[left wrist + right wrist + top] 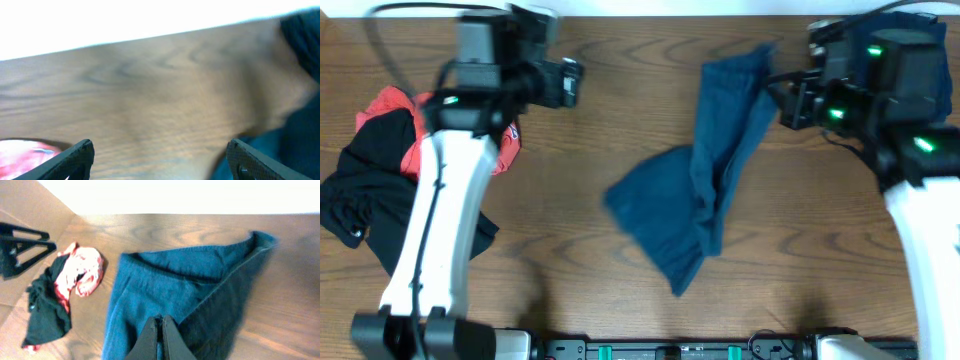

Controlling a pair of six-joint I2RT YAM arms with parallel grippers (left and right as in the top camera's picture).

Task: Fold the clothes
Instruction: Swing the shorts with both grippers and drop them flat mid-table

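My right gripper lifts and swings to the left in the overhead view next, over bare wood, then down to release the shorts' edge, as the shorts (695,190) still hang crumpled from it.
Blue denim shorts (695,190) lie crumpled in the middle of the table, one edge drawn up toward the far right. My right gripper (786,102) is shut on that raised edge. In the right wrist view its fingertips (160,324) pinch the blue cloth (170,275). My left gripper (570,82) hangs open over bare wood at the far left, nothing between its fingers (83,151), with the shorts (300,145) off to its right. A red T-shirt (390,105) and a black garment (360,205) lie bunched at the left edge.
Folded navy denim (910,22) sits at the far right corner behind the right arm. In the right wrist view the red T-shirt (85,270) and black garment (45,310) lie left of the shorts, near my open left gripper (20,245). The table's far edge (150,37) is close.
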